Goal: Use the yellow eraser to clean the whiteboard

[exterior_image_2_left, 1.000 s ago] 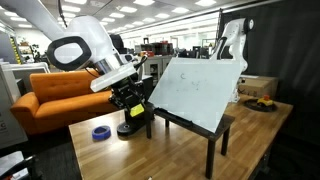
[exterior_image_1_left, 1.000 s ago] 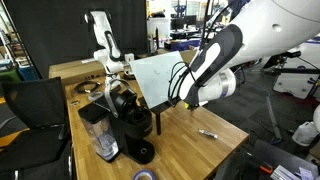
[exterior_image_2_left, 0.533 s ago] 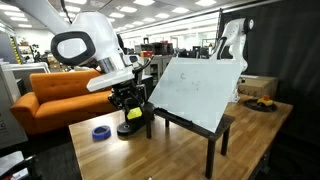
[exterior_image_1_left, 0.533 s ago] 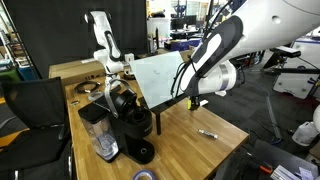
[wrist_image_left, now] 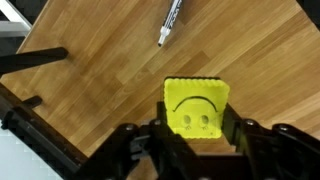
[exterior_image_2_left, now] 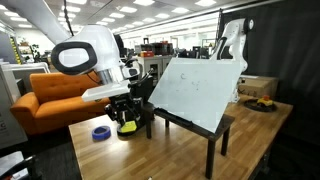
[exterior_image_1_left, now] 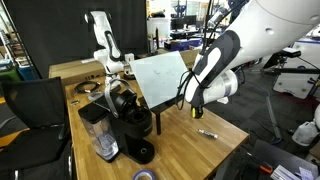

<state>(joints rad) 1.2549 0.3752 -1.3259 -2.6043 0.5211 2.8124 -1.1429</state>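
The yellow eraser (exterior_image_1_left: 195, 112) goes down with my gripper to the bare wood beside the marker pen next and is released there, because that spot is clear.
The yellow eraser (wrist_image_left: 197, 107), a small square block with a smiley face drawn on it, sits between my fingers in the wrist view. My gripper (wrist_image_left: 197, 128) is shut on it, above the wooden table. In both exterior views the eraser (exterior_image_1_left: 195, 112) (exterior_image_2_left: 127, 127) hangs low over the tabletop, in front of and apart from the whiteboard (exterior_image_1_left: 160, 75) (exterior_image_2_left: 200, 90). The board stands tilted on a black stand. Faint marks show near its top edge.
A black marker pen (wrist_image_left: 171, 22) (exterior_image_1_left: 208, 132) lies on the table near the gripper. A black coffee machine (exterior_image_1_left: 130, 115) stands beside the board. A blue tape roll (exterior_image_2_left: 100, 132) lies on the table, and black stand legs (wrist_image_left: 35, 58) cross the wood.
The arm has come down and drawn a little away from the whiteboard, carrying the eraser closer to the tabletop. The grip has not changed.
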